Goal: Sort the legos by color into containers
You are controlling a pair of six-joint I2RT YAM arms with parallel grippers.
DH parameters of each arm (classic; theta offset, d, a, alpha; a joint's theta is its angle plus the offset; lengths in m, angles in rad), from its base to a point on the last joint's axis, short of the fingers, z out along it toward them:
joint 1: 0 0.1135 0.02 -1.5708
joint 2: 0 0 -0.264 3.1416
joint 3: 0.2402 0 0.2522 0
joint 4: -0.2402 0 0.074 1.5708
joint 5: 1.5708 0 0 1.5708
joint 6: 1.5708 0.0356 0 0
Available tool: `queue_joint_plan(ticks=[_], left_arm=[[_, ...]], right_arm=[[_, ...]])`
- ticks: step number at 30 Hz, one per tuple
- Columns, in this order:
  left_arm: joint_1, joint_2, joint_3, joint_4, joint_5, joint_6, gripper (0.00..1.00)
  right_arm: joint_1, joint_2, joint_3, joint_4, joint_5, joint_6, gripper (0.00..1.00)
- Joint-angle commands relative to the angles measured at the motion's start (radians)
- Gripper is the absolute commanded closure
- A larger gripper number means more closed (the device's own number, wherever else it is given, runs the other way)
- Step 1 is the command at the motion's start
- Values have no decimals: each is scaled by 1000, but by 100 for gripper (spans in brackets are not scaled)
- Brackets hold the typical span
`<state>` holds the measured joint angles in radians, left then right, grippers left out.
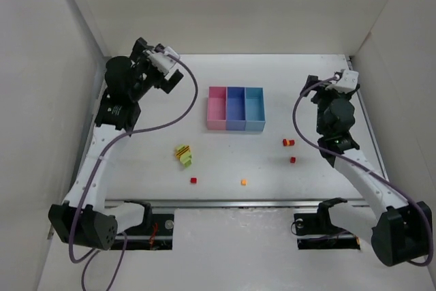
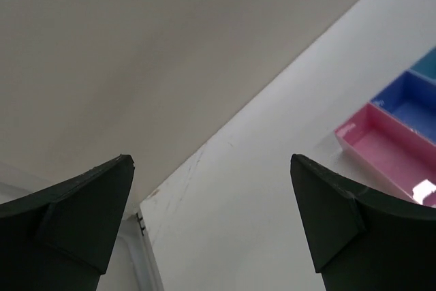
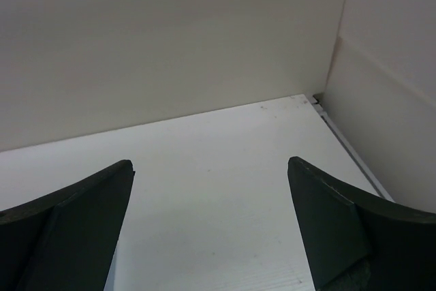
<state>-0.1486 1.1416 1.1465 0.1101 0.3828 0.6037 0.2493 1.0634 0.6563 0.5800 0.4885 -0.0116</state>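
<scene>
My right gripper draws back, tilts down and lowers over the loose red brick (image 1: 293, 160) beside the red-and-orange piece next, since that brick lies below and back from it.
The containers (image 1: 236, 126) are three joined bins at mid table: pink (image 1: 216, 110), blue-violet (image 1: 236, 108) and light blue (image 1: 255, 108). Legos lie loose in front of them: a yellow-green clump with red stripes (image 1: 183, 155), a red brick (image 1: 193, 180), an orange brick (image 1: 243, 182), a red brick (image 1: 293, 159) and a red-and-orange piece (image 1: 288, 142). My left gripper (image 1: 169, 76) (image 2: 211, 161) hovers open at the back left, with the pink bin (image 2: 388, 148) to its right. My right gripper (image 3: 209, 163) (image 1: 312, 86) hovers open at the back right over bare table. Neither holds anything.
White walls enclose the table at the back and on both sides. The table's back right corner (image 3: 315, 99) lies ahead of the right gripper. Purple cables loop from both arms. The arm bases (image 1: 146, 226) sit at the near edge.
</scene>
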Motion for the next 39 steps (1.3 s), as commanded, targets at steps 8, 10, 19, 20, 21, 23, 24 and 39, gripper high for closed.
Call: queue_joint_plan(ticks=[8, 10, 19, 20, 21, 23, 24, 39], left_arm=[[-146, 101, 202, -673, -65, 162, 0], [-146, 89, 223, -655, -65, 66, 0], [-180, 101, 188, -613, -65, 12, 0], [-180, 92, 170, -595, -65, 2, 0], [-180, 92, 161, -595, -65, 2, 0], [-189, 66, 136, -569, -65, -7, 0], [-200, 66, 125, -569, -65, -7, 0], [-209, -9, 45, -560, -128, 21, 0]], right_arm=[[106, 38, 273, -568, -112, -80, 0], [136, 47, 299, -610, -47, -93, 0], [4, 243, 585, -1241, -404, 162, 0], [-14, 266, 585, -1261, -418, 203, 0], [-34, 276, 585, -1302, -430, 226, 0], [-80, 306, 585, -1336, -430, 304, 5], [-81, 306, 571, -1336, -430, 317, 6], [-194, 403, 474, -1371, -542, 282, 26]])
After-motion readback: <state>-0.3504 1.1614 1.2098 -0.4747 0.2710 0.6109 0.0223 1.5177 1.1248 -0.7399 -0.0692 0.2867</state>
